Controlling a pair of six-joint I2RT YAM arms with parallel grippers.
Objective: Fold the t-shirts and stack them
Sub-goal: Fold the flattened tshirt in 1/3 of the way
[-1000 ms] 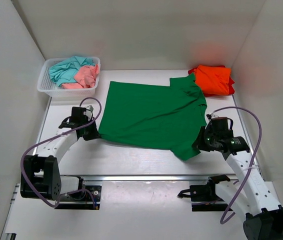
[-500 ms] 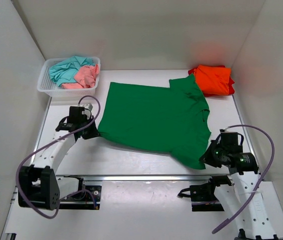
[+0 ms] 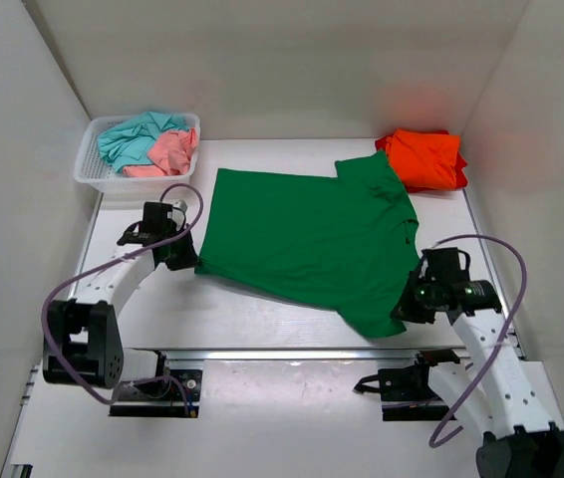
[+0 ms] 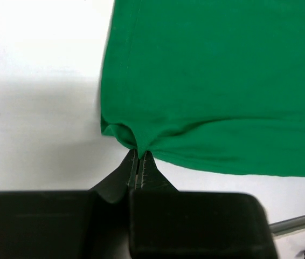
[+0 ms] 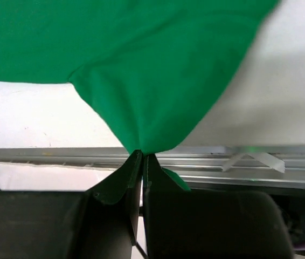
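My left gripper brings the t-shirt's near corner outward over the green t-shirt next and releases it by the middle of the hem, since the t-shirt lies spread.
The bright green t-shirt lies spread across the middle of the table. My left gripper is shut on its near left hem corner. My right gripper is shut on its near right sleeve tip and holds it just off the table. A folded orange t-shirt lies at the back right. Teal and pink t-shirts lie crumpled in the basket.
A white plastic mesh basket stands at the back left. White walls close in the table on the left, back and right. An aluminium rail runs along the near edge, also in the right wrist view.
My right gripper swung out toward the near right with the sleeve, then came back a little. My left gripper moved slightly away from the near edge. The green shirt shifted with them.
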